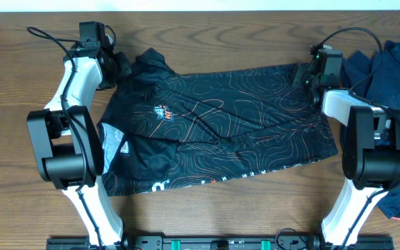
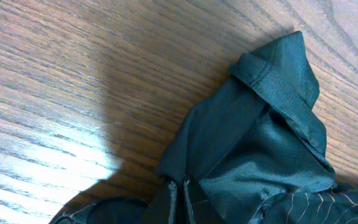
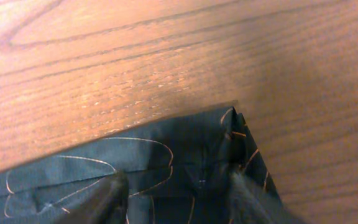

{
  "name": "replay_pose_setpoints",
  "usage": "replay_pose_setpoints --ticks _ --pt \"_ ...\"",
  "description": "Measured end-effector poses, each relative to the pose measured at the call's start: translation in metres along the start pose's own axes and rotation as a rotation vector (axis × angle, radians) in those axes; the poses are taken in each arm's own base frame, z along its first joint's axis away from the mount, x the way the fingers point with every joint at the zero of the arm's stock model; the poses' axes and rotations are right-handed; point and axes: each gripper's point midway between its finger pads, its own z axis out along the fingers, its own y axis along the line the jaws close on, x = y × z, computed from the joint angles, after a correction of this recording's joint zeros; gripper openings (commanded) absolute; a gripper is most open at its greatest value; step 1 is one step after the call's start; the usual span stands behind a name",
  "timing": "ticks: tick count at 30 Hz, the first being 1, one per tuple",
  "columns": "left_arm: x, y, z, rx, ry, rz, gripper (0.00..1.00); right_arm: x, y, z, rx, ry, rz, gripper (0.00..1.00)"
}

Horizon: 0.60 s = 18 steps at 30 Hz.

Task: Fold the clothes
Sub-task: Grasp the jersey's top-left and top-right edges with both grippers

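The left gripper will next lift the bunched fold of the jersey, move it back over the jersey's near folded part and let it go, because that part lies back from the gripper.
The black jersey [image 1: 221,118] with thin orange contour lines lies spread across the table, its lower left part folded over. My left gripper [image 1: 121,66] is at the jersey's far left corner. In the left wrist view its jaws [image 2: 179,199] are pressed together on a bunched fold of dark fabric [image 2: 272,124]. My right gripper [image 1: 307,76] is at the jersey's far right corner. In the right wrist view its fingers [image 3: 179,196] stand wide apart over the hem corner [image 3: 154,162], which lies flat on the wood.
Plain dark navy garments [image 1: 394,62] lie in a heap at the right edge of the wooden table [image 1: 207,35], behind and beside the right arm. Both arm bases stand at the near edge.
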Motion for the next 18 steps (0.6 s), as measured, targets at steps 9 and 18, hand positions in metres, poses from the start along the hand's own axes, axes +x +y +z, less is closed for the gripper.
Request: replay_pose_setpoints --ticks 9,18 --pt "0.0 0.0 0.0 0.0 0.0 0.0 0.06 0.0 -0.006 0.0 0.032 -0.001 0.009 0.01" --pt "0.0 0.0 0.0 0.0 0.0 0.0 0.06 0.017 -0.016 -0.005 0.069 0.075 0.022 0.01"
